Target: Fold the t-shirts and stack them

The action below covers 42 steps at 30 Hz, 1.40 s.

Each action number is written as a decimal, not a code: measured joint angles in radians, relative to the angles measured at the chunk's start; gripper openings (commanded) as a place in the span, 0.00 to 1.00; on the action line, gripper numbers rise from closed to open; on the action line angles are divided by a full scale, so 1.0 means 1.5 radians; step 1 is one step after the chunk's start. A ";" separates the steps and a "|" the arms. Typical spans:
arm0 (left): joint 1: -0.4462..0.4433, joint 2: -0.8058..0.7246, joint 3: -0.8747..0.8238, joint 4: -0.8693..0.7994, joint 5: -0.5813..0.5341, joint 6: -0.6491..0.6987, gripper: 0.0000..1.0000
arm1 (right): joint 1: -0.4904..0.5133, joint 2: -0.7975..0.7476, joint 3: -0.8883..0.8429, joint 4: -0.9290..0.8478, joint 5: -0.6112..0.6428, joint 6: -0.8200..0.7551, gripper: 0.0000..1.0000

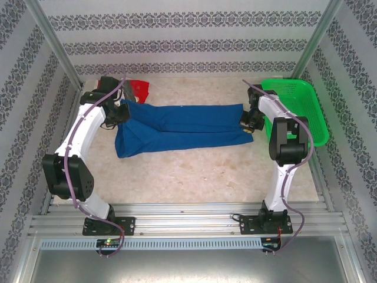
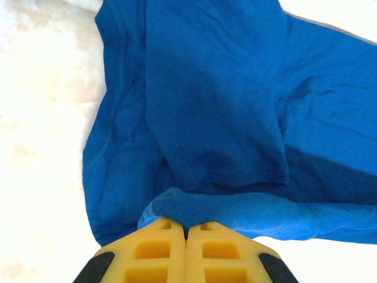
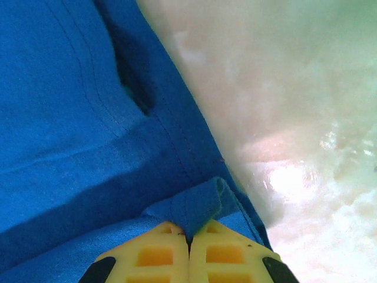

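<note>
The upper layer's near corner [image 3: 140,108] lies outward, so my right gripper needs to next pull the t-shirt's pinched hem to it, close the gap between them and release.
A large royal-blue t-shirt [image 1: 177,127] lies stretched across the middle of the table between the two arms. My left gripper [image 1: 121,112] is shut on its left end, and in the left wrist view the yellow fingers [image 2: 159,247] pinch a fold of blue cloth [image 2: 200,206]. My right gripper [image 1: 248,119] is shut on the shirt's right edge, where a bunched hem [image 3: 194,206] sticks out from between the fingertips [image 3: 218,250]. A red t-shirt [image 1: 139,88] lies crumpled at the back left, partly hidden behind the left arm.
A green mesh basket [image 1: 303,100] stands at the right edge of the table, just behind the right arm. Pale marbled tabletop [image 1: 200,177] lies bare in front of the blue shirt. Patterned walls and metal posts ring the work area.
</note>
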 measured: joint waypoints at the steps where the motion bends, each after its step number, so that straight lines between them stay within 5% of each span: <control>1: 0.001 0.005 0.004 0.000 0.000 0.002 0.00 | -0.001 0.003 0.004 -0.001 0.000 0.000 0.00; 26: 0.015 0.065 0.081 0.005 0.021 0.035 0.00 | -0.008 0.021 0.071 -0.010 -0.010 0.001 0.00; 42: 0.015 0.130 0.104 0.044 0.040 0.042 0.00 | -0.008 0.094 0.154 -0.010 -0.012 0.011 0.31</control>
